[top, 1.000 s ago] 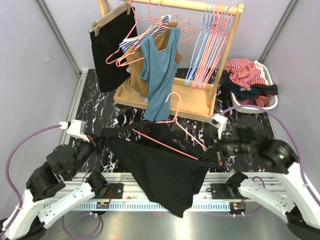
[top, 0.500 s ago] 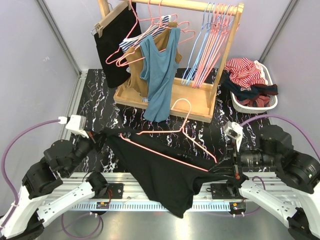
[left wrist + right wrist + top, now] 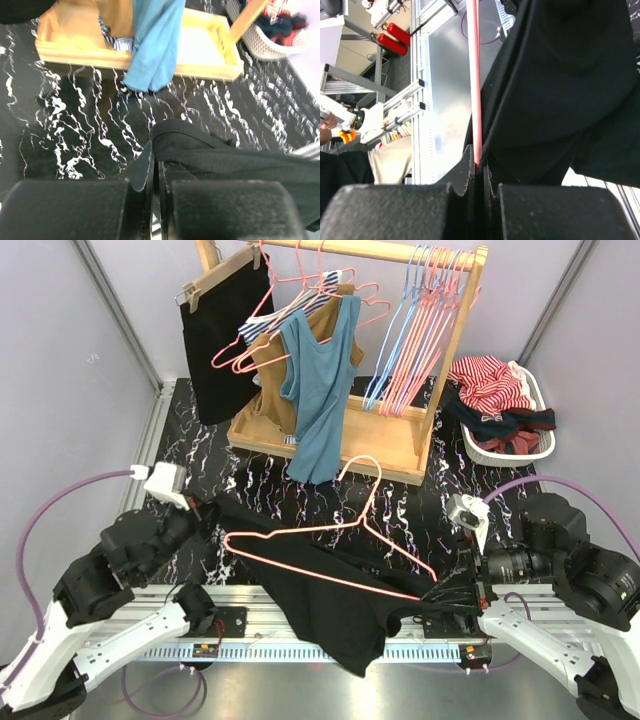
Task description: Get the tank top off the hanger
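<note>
My right gripper is holding the hanger's end and will next move toward the tank top's drooping bulk and release that end, because the bulk is to the gripper's left in the top view.
A black tank top [image 3: 330, 615] hangs stretched between my two grippers, its bulk drooping over the table's near edge. A pink wire hanger [image 3: 330, 530] lies tilted above it, hook pointing away; its left corner shows bare on top of the cloth. My left gripper [image 3: 205, 512] is shut on the tank top's strap, which shows in the left wrist view [image 3: 215, 157] right at the jaws [image 3: 156, 162]. My right gripper [image 3: 445, 590] is shut on the hanger's right end, the pink wire [image 3: 474, 75] running out of the jaws [image 3: 480, 162] with black cloth [image 3: 560, 90] pressed beside it.
A wooden clothes rack [image 3: 330, 440] stands behind, carrying a blue tank top [image 3: 320, 380], a tan top, a black garment [image 3: 225, 330] and several bare hangers [image 3: 420, 330]. A white basket [image 3: 535, 390] of clothes sits at the back right.
My right gripper pulled the hanger toward the near right edge. The hanger's left corner slid out of the tank top and now lies bare. My left gripper kept the strap and shifted slightly farther.
</note>
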### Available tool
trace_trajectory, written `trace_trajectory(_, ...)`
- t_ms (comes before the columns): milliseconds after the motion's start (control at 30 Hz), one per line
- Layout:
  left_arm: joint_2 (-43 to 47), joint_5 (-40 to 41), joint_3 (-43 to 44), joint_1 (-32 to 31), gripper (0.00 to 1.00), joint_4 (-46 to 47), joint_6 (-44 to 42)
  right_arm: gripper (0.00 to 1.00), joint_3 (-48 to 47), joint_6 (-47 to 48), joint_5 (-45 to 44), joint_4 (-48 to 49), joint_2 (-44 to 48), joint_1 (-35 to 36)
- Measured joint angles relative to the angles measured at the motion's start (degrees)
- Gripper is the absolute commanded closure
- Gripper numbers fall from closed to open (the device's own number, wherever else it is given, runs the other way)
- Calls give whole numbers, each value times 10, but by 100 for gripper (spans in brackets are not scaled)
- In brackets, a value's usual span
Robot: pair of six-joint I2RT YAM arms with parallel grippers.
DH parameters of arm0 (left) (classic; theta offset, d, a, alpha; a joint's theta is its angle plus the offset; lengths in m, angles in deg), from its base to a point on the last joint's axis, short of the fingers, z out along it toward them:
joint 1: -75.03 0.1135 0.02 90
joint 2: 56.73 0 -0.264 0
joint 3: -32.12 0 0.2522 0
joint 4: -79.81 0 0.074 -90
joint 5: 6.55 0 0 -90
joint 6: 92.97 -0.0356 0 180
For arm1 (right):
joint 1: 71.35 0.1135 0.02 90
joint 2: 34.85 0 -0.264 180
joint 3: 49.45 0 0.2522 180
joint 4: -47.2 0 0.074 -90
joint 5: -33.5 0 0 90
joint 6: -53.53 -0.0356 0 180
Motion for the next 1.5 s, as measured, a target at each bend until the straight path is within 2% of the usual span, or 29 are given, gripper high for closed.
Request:
trace_trajectory(33, -12, -7, 0, 0, 63, 0, -4, 100, -3, 1, 1, -1, 0, 0)
trace_trajectory(67, -24, -12, 0, 0, 44, -1, -8, 100, -8, 2, -3, -4, 0, 0)
trace_trajectory(100, -34, -16, 0, 1, 1, -1, -14, 100, -16, 2, -18, -11, 0, 1)
trace_trajectory(200, -63, -40, 0, 3, 1, -5, -16, 100, -43, -3, -96, -22, 4, 4)
trace_trajectory(267, -67, -56, 0, 4, 1, -6, -16, 100, -59, -16, -181, -20, 12, 5)
trace_trajectory(433, -33, -109, -4, 4, 1, -2, -19, 100, -69, -47, -360, -5, 41, 6)
trace_trajectory(533, -8, -153, -10, 4, 1, 3, -19, 100, -68, -52, -409, 0, 44, 6)
trace_trajectory(667, 2, -213, -14, 5, 1, 8, -20, 100, -54, -46, -364, -11, 2, 6)
trace_trajectory(833, 43, -202, -3, 5, 1, -19, -24, 100, -16, -29, -210, -31, -73, 17)
trace_trajectory(1000, 57, -196, 50, 5, 1, -51, -34, 100, -7, -17, -87, -34, -77, 46)
trace_trajectory(1133, 37, -266, 45, 5, 1, -54, -54, 100, -4, -12, -39, -39, -75, 88)
trace_trajectory(1300, -18, -419, 25, 5, 2, -55, -90, 100, -4, -7, -32, -44, -102, 118)
trace_trajectory(1467, -32, -535, 19, 5, 36, -66, -116, 100, -5, 1, -32, -51, -108, 123)
trace_trajectory(1500, -32, -553, 19, 5, 38, -71, -123, 100, -6, 2, -32, -53, -106, 124)
